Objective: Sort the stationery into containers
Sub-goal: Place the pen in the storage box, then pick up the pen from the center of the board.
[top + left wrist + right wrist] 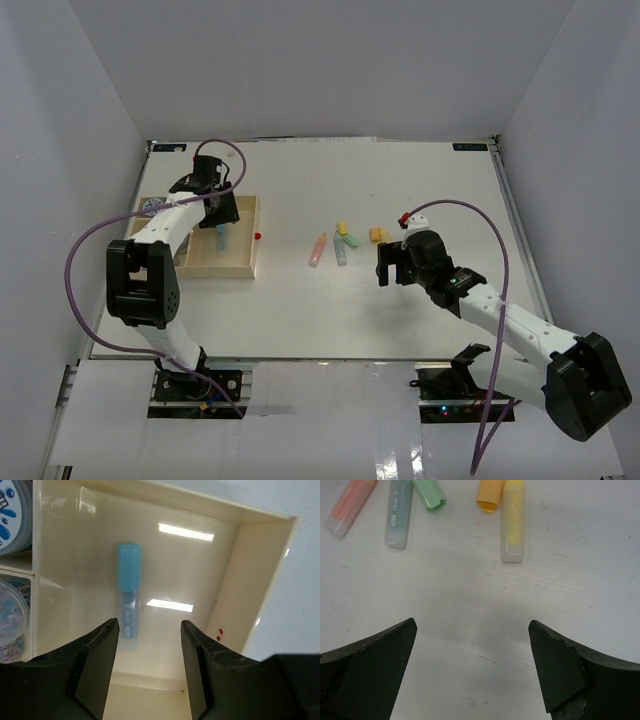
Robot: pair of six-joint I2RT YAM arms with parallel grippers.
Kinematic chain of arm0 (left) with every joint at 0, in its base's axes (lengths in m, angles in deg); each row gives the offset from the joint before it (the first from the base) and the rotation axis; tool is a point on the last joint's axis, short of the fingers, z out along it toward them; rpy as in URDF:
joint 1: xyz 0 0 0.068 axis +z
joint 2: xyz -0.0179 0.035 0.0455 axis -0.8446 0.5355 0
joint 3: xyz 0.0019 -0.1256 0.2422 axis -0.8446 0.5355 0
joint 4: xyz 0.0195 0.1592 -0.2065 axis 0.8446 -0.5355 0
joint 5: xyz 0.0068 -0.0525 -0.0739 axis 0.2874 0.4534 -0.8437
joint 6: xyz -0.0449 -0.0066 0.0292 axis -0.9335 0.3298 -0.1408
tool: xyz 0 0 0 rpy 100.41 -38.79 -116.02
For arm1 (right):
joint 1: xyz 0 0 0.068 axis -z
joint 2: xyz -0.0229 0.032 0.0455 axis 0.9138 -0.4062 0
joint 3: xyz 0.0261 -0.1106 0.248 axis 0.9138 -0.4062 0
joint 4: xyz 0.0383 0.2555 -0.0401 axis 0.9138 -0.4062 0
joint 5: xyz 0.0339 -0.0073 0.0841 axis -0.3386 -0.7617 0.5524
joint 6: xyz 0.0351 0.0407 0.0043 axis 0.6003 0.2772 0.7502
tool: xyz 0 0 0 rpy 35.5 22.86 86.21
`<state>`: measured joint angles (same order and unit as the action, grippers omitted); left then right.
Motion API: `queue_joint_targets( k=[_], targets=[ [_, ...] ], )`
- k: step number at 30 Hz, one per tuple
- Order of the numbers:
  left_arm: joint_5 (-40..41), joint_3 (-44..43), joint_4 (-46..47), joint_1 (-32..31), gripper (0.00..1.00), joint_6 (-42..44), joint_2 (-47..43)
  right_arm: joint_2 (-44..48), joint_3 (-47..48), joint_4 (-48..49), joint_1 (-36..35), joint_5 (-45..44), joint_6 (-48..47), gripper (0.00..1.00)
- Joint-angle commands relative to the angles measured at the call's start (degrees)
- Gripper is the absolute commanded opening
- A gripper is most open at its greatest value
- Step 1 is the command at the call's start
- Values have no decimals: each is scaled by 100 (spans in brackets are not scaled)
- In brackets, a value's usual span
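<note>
The right gripper should next go down and outward onto the yellow stick's near end [513, 552], which lies below and outward of the gripper, because that end sticks out past the orange cap.
The beige plastic tray [245, 262] lies at the left of the table. My left gripper [222, 215] hangs over its right compartment, open. In the left wrist view a blue stick [129, 592] lies flat on the compartment floor [190, 570], just ahead of the open left gripper [149, 625], and no finger touches it. A blue-lidded jar [11, 515] and a clear jar of coloured clips [10, 615] sit in the left compartments. My right gripper [472, 625] is wide open over bare table, short of the pink [350, 505], grey-blue [399, 515] and yellow [513, 522] sticks and the green and orange caps.
From above, the loose sticks [340, 242] lie in a cluster mid-table between the tray and the right gripper [395, 262]. Small red marks [220, 632] show on the tray's right wall. White walls enclose the table on three sides.
</note>
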<state>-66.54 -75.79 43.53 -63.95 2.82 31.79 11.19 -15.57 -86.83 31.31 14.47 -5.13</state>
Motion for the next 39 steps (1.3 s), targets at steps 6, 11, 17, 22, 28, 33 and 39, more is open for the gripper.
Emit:
queue_joint_targets(
  k=[6, 11, 17, 22, 28, 33, 39],
  targets=[
    [-903, 639, 735, 26, 84, 4, -1317, -1154, 764, 50, 554, -189, -289, 94],
    [-1607, 1054, 1202, 18, 98, -5, -1810, -1830, 1037, 111, 765, -190, -447, 86],
    [-2002, 1221, 1377, 18, 98, -216, -2012, -2454, 1344, 243, 861, -66, -597, 80],
    [-2047, 1230, 1378, 18, 98, -243, -2012, -2833, 1599, 261, 897, 4, -825, 79],
    [-2205, 1239, 1386, 18, 98, -287, -1986, -3238, 1854, 296, 932, 206, -940, 74],
    [-2205, 1239, 1386, 18, 98, -287, -1968, -3431, 1881, 305, 950, 294, -940, 69],
    [-2214, 1230, 1378, 18, 98, -287, -1986, -3484, 1837, 313, 958, 206, -931, 60]
  ],
)
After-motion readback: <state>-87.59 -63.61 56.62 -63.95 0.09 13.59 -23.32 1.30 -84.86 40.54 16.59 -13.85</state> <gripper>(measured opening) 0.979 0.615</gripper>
